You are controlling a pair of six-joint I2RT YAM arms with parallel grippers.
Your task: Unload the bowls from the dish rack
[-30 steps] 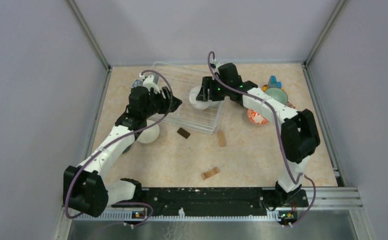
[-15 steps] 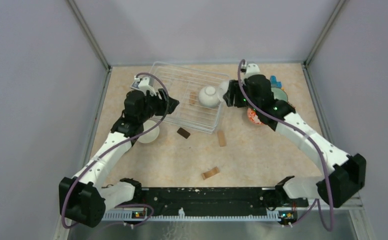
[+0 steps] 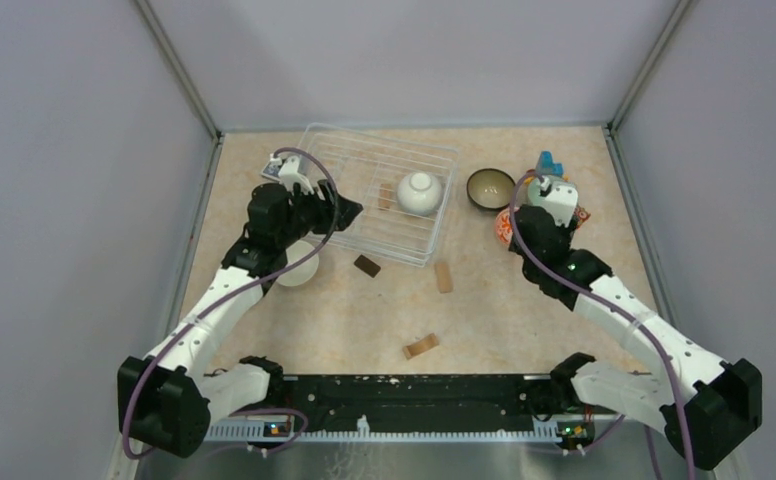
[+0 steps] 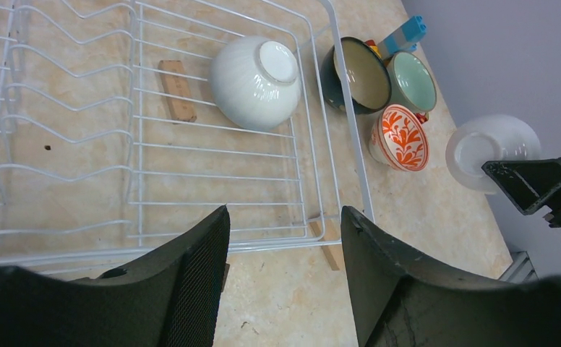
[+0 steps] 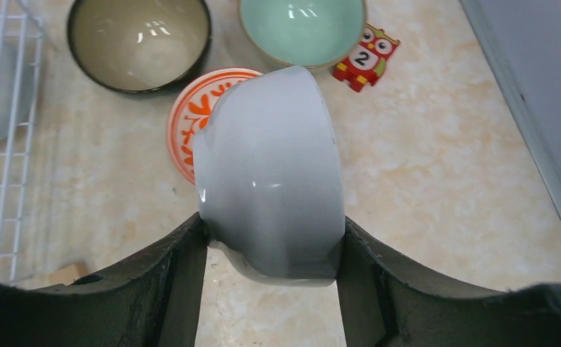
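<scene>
The bare tabletop beside the orange-patterned bowl is empty, so the robot's right gripper needs to go down toward that spot next and let go of the plain white bowl there.
The white wire dish rack (image 3: 359,215) stands at the back left and holds one plain white bowl (image 3: 418,192), upside down; it also shows in the left wrist view (image 4: 254,72). My right gripper (image 5: 270,238) is shut on another plain white bowl (image 5: 270,173), held tilted above the table beside the orange-patterned bowl (image 5: 187,119). The dark brown-lined bowl (image 5: 139,43) and the pale green bowl (image 5: 303,27) stand just beyond. My left gripper (image 4: 283,217) is open and empty over the rack's near edge (image 4: 191,242). A white bowl (image 3: 297,265) sits on the table under my left arm.
Wooden blocks lie on the table (image 3: 367,265), (image 3: 444,277), (image 3: 421,346), and one lies inside the rack (image 4: 176,90). An owl card (image 5: 365,52) and a blue toy (image 3: 547,162) lie by the bowls at the right. Walls close the sides.
My right arm has swung right, out of the rack, carrying the white bowl to above the bowls at the right. The dark bowl is now uncovered. My left arm has barely moved.
</scene>
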